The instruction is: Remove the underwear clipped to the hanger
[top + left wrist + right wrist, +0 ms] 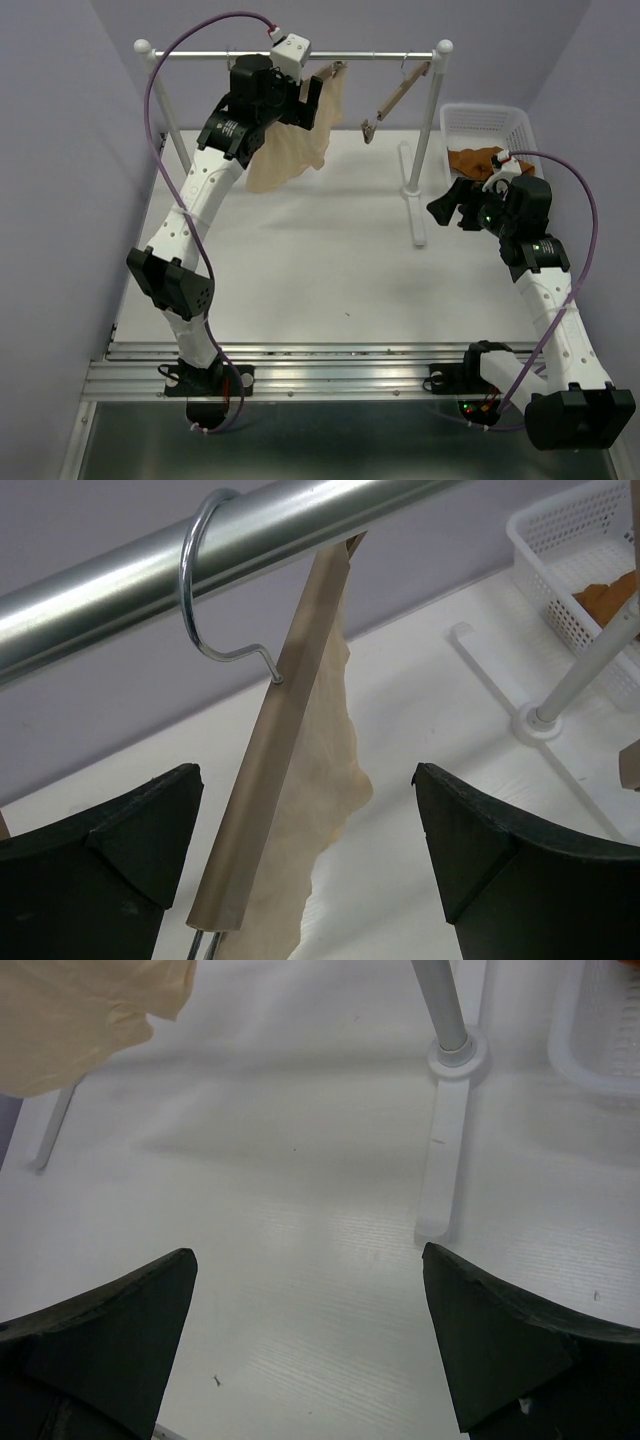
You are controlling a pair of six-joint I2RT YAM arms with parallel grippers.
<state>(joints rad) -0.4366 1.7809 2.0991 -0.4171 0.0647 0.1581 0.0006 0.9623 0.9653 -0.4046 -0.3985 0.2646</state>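
Observation:
My left gripper moves down over the hanger bar's near half next and closes, since the bar lies below the left gripper, between its open fingers.
The beige underwear point(290, 145) hangs from a wooden clip hanger point(333, 72) on the rail point(200, 54). My left gripper point(312, 100) is open, up at the rail beside this hanger. In the left wrist view the hanger bar point(270, 760) and beige underwear point(325, 800) sit between my open fingers point(305, 780), nearer the left one, untouched. The rust-orange underwear point(475, 158) lies in the white basket point(495, 118). A second hanger point(395, 100) hangs empty and tilted. My right gripper point(455, 205) is open and empty above the table, left of the basket.
The rack's right post point(432, 130) and its foot point(445, 1140) stand between my right gripper point(308, 1260) and the beige cloth point(70, 1010). The basket point(560, 550) with the orange cloth point(612, 592) sits at the far right. Lilac walls close in the sides.

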